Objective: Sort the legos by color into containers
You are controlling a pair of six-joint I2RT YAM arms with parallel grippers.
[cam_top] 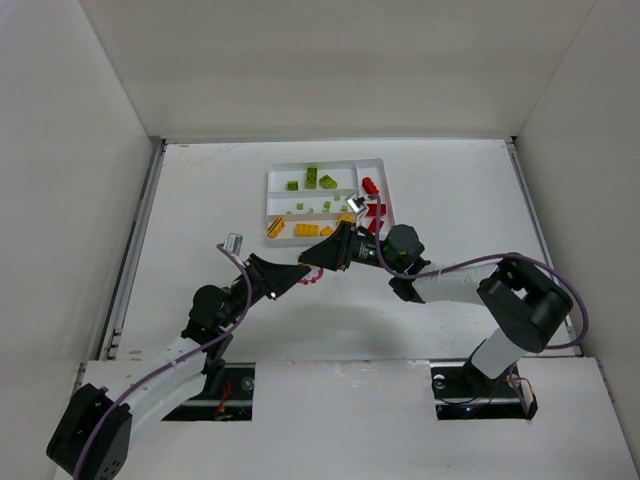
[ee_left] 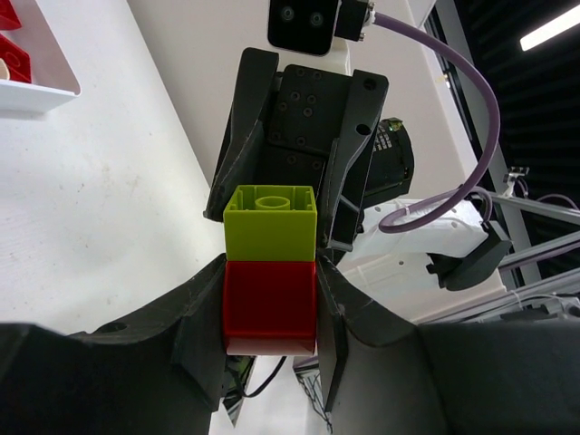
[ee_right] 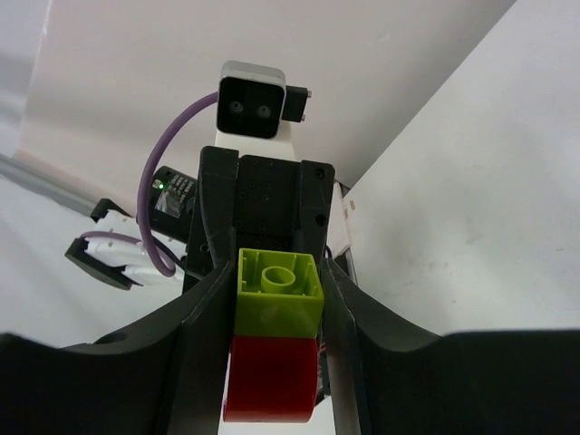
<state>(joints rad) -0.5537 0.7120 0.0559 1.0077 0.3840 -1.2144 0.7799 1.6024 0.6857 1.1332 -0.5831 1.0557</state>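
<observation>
The green legos' slot lies outward of my right gripper, so it should carry the matching green brick outward over the slot's bare end, lower it and release.
A clump of two legos, a lime green brick stacked on a red brick, hangs above the table between both arms. My left gripper is shut on the red brick. My right gripper faces it, and its fingers press the sides of the green brick. From above, the two grippers meet tip to tip, just in front of the white tray. The tray holds green legos, yellow-orange legos and red legos in separate slots.
White walls close in the table on the left, back and right. The tray's near corner, with a red brick in it, shows at the top left of the left wrist view. Purple cables trail along both arms.
</observation>
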